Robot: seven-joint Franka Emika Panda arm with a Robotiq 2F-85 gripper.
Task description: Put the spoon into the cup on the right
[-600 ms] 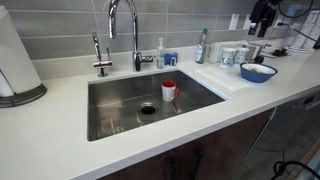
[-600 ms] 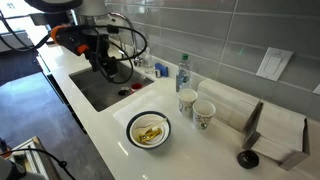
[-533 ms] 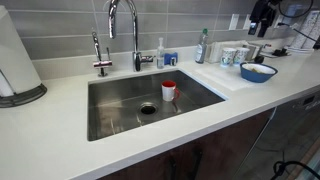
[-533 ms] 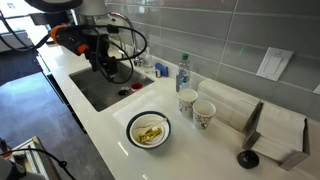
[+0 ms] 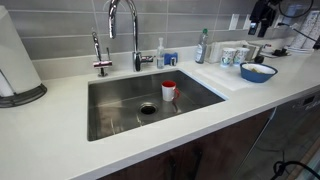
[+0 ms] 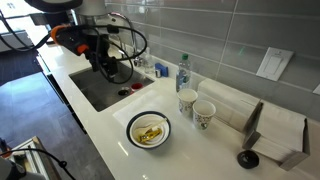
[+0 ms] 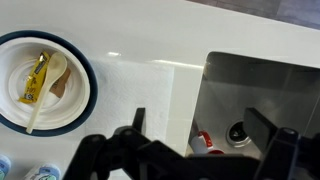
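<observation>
My gripper is to go toward the left in the wrist view next and down onto that end of the spoon, because the spoon's handle near the bowl's rim (image 7: 34,118) is clear of the packet (image 7: 33,80).
A pale spoon (image 7: 44,100) lies in a blue-rimmed white bowl (image 7: 84,70) beside a yellow packet (image 7: 33,80). The bowl stands on the white counter in both exterior views (image 6: 131,123) (image 5: 258,72). Two patterned paper cups (image 6: 187,101) (image 6: 204,114) stand side by side just behind the bowl; they also show in an exterior view (image 5: 236,55). My gripper (image 7: 205,135) is open and empty. It hangs high above the counter strip between the bowl and the sink, and shows in an exterior view (image 6: 103,66).
A steel sink (image 5: 120,98) holds a red and white cup (image 5: 169,90) near the drain. A faucet (image 5: 124,22), bottles (image 6: 183,72) and a folded white towel (image 6: 240,105) line the tiled back wall. A paper towel roll (image 5: 14,55) stands at one end.
</observation>
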